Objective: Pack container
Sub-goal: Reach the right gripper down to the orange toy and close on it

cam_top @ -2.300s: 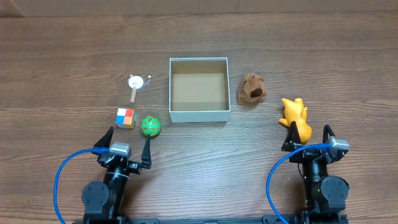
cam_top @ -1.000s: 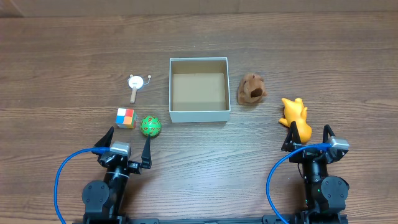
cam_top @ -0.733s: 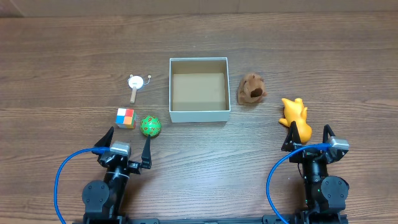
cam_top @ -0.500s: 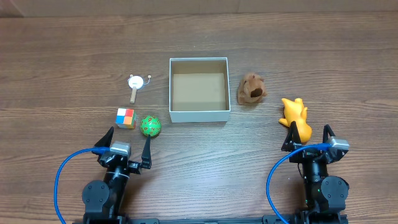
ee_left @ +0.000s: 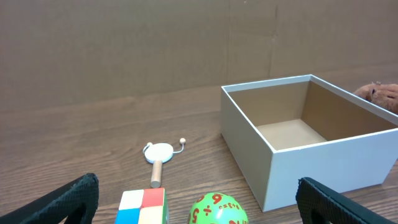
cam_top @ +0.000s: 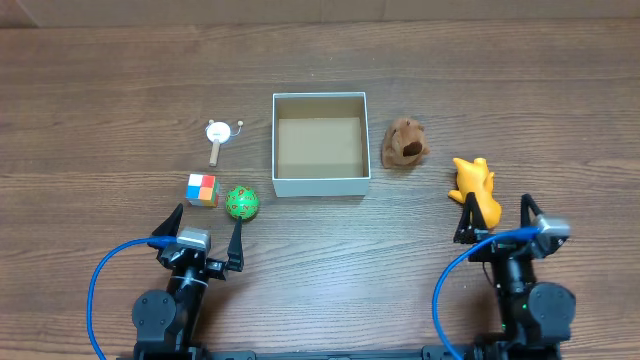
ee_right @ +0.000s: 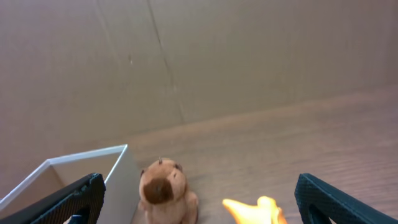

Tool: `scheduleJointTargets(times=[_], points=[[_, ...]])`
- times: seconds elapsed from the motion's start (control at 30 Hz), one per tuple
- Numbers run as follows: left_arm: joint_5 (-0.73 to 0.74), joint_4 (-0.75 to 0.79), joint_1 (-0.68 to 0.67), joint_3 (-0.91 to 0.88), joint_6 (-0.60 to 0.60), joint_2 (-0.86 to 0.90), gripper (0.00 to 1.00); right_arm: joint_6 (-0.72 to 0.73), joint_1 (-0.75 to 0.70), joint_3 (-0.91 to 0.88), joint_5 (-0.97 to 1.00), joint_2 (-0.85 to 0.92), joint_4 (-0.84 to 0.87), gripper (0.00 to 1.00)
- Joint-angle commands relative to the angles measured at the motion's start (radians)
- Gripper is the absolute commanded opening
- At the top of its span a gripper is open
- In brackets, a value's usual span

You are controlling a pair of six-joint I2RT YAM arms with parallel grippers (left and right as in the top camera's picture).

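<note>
My right gripper reaches outward next, tips its level fingers down and lowers them around the toy's middle [cam_top: 478,187], because the yellow toy lies outward of it.
The container [cam_top: 320,184] is a square white-walled box with a bare brown inside, at the table's middle; it also shows in the left wrist view [ee_left: 323,162] and the right wrist view [ee_right: 118,180]. A green numbered ball [cam_top: 241,202], a coloured cube [cam_top: 202,189] and a small white-headed wooden toy [cam_top: 218,138] lie to its left. A brown plush [cam_top: 405,143] and a yellow toy [cam_top: 475,190] lie to its right. My left gripper [cam_top: 203,228] is open and empty just in front of the ball and cube. My right gripper [cam_top: 496,222] is open and empty, just in front of the yellow toy.
A brown cardboard wall [ee_left: 186,43] stands behind the table's far edge. The ball [ee_left: 219,210], cube [ee_left: 142,208] and wooden toy [ee_left: 159,157] sit close ahead of the left fingers. The plush [ee_right: 163,190] and the yellow toy [ee_right: 261,210] show ahead of the right fingers.
The right arm has shifted slightly to the right and its view has tilted up. The left arm and all the toys have not moved.
</note>
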Motion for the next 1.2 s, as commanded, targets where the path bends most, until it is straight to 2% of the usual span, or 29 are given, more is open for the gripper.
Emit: scheduleJointTargets(times=[0.0,0.2,0.23,0.33,0.5,0.9,1.17], points=[[0.012,0.001,0.004,-0.003,0.012,0.003,1.00,-0.002,-0.003,0.229,0.036,0.177,-0.079,1.00],[0.012,0.001,0.004,-0.003,0.011,0.003,1.00,-0.111,-0.003,0.631,0.035,0.583,-0.356,1.00],[0.012,0.001,0.004,-0.003,0.012,0.003,1.00,-0.153,-0.003,0.776,0.035,0.719,-0.489,1.00],[0.012,0.001,0.004,-0.003,0.012,0.003,1.00,-0.197,-0.003,0.999,0.035,0.929,-0.729,1.00],[0.012,0.001,0.004,-0.003,0.012,0.003,1.00,-0.196,-0.003,1.249,0.029,1.198,-1.033,1.00],[0.012,0.001,0.004,-0.003,0.012,0.003,1.00,-0.196,-0.008,1.257,0.051,1.456,-1.098,1.00],[0.012,0.001,0.004,-0.003,0.011,0.003,1.00,-0.182,-0.023,1.155,0.105,1.538,-1.018,1.00]])
